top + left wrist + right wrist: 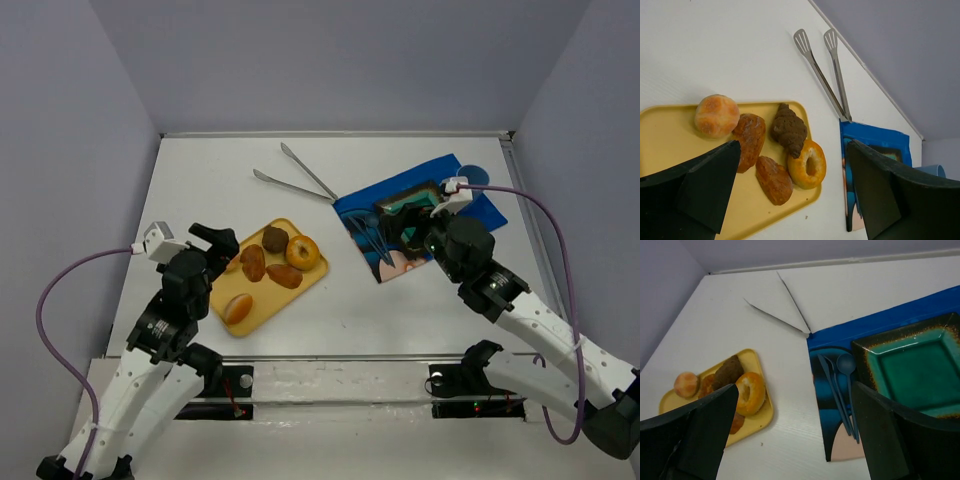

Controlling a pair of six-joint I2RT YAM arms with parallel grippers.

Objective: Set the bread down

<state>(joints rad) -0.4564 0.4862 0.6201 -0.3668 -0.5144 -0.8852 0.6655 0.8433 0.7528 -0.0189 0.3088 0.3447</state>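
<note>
My right gripper next moves down, outward and left in the top view, turning astride the tongs' arms near their joint (321,189) (801,327), as they splay wider beyond.
The bread, a golden-orange ring (302,251), lies at the right end of a yellow tray (270,303), touching a dark brown piece (275,238). The ring also shows in the left wrist view (807,164) and the right wrist view (750,392). My left gripper (225,252) is open and empty, above the tray's left side; in its wrist view (792,146) the ring lies between the fingers, lower down. My right gripper (400,225) is open and empty over the blue placemat (475,205), right of the tray (795,387).
The tray also holds two brown oval rolls (253,262) (284,275) and a pale round roll (238,308). A green square plate (915,370) and blue cutlery (840,390) lie on the placemat. Metal tongs (295,172) lie behind the tray.
</note>
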